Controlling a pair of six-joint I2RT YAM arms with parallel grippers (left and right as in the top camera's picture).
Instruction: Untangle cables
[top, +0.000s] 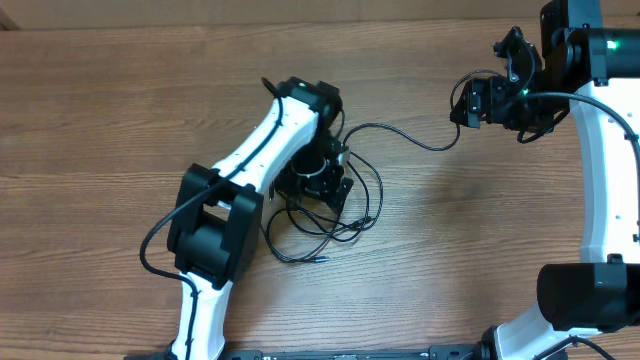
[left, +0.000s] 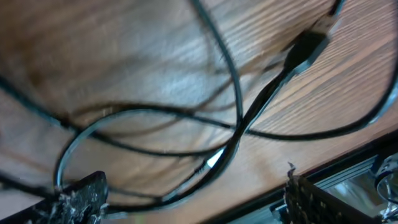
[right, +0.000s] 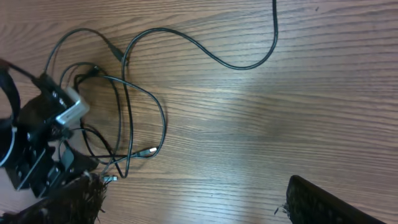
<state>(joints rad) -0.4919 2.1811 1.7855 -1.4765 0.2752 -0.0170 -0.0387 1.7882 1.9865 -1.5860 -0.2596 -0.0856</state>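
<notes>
I will turn my left gripper and lower it to close where its spread fingers already straddle the crossing black cables, which lie below it between those fingers.
Several thin black cables (top: 352, 222) lie in a loose tangle of loops at the table's middle. One long strand (top: 400, 133) runs right toward my right gripper (top: 474, 100), which hovers open and empty; in the right wrist view (right: 193, 199) the strand (right: 236, 65) leaves at the top edge, away from the fingers. A silver-tipped plug (right: 148, 151) lies at the tangle's near side. My left gripper (top: 322, 180) is down on the tangle, open, its fingers (left: 193, 202) wide apart over crossing cables (left: 239, 118). A black plug (left: 305, 46) lies beyond them.
The wooden table (top: 120, 120) carries everything. My left arm (top: 250, 160) slants across it from the front edge. A dark metal rail (left: 354, 177) runs along the table edge in the left wrist view. My left gripper also shows in the right wrist view (right: 43, 137).
</notes>
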